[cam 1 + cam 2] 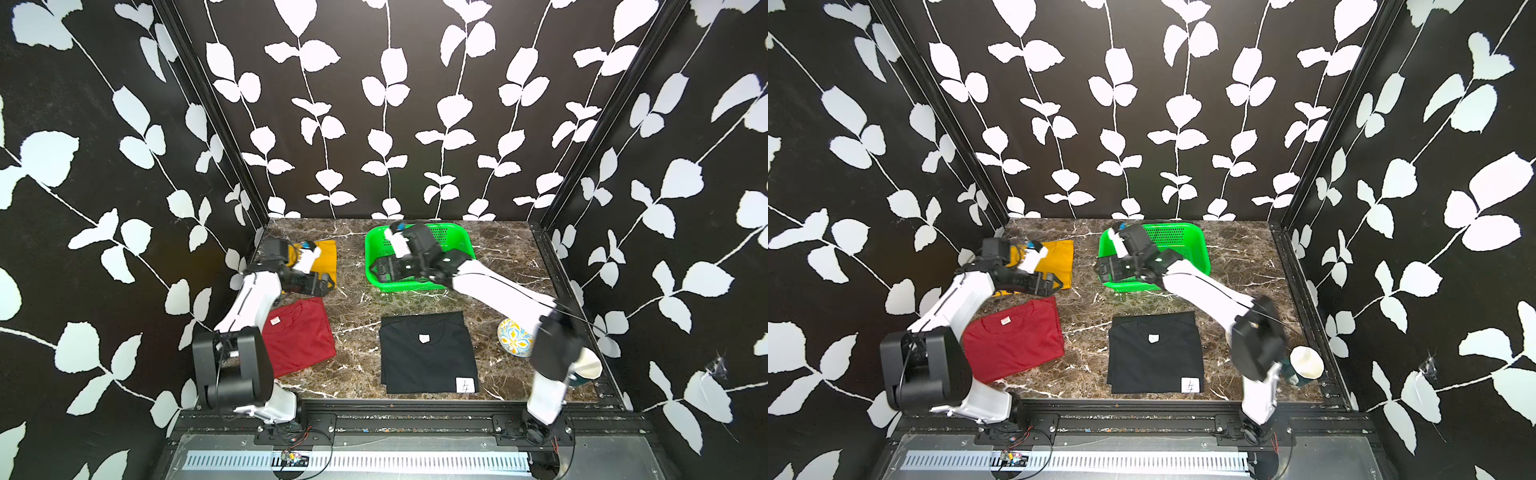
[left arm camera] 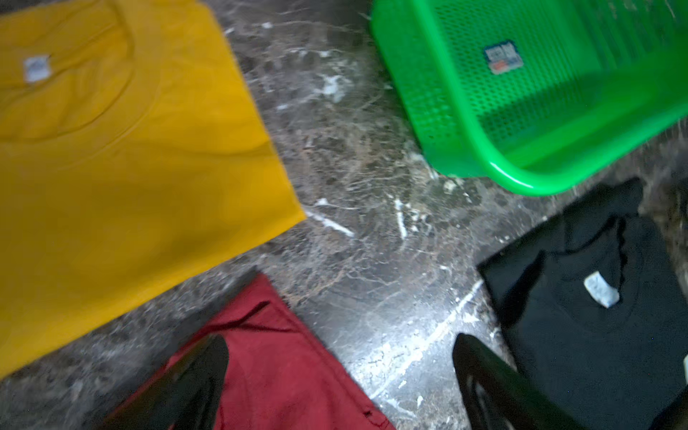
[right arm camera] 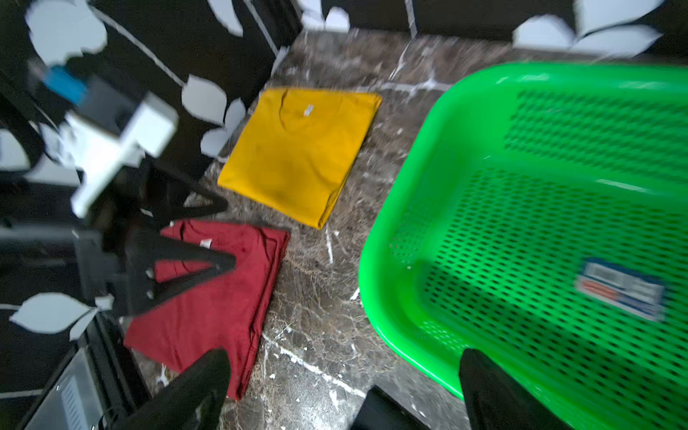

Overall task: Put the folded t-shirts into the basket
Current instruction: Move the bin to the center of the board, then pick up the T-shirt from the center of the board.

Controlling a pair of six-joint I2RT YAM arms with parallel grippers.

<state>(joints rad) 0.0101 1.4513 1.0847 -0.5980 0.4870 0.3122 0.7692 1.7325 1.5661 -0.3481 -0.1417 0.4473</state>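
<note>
The black t-shirt's far corner [image 1: 385, 320] [image 2: 492, 273] facing the red t-shirt lies off to the right of my left gripper, where open marble gives the fingers room. So my left gripper should go right and down onto that corner next.
Three folded t-shirts lie flat on the marble table: yellow [image 1: 325, 252] [image 1: 1059, 253] [image 2: 111, 149] [image 3: 298, 152] at the back left, dark red [image 1: 301, 338] [image 1: 1013, 343] [image 2: 283, 372] [image 3: 208, 305] at the front left, black [image 1: 428, 357] [image 1: 1154, 357] [image 2: 595, 335] at the front middle. The green basket [image 1: 459, 237] [image 1: 1187, 241] [image 2: 439, 93] [image 3: 394, 231] stands at the back, holding only its label. My left gripper [image 1: 327, 284] [image 1: 1055, 284] [image 2: 340, 344] [image 3: 228, 231] hovers open and empty between the yellow and red shirts. My right gripper [image 1: 375, 270] [image 1: 1101, 268] [image 3: 344, 357] hangs open and empty over the basket's near left corner.
A patterned round dish [image 1: 513, 337] sits at the front right, partly behind the right arm. A dark green cup [image 1: 588, 365] [image 1: 1307, 362], cream inside, stands beside that arm's base. Leaf-patterned walls close the table on three sides.
</note>
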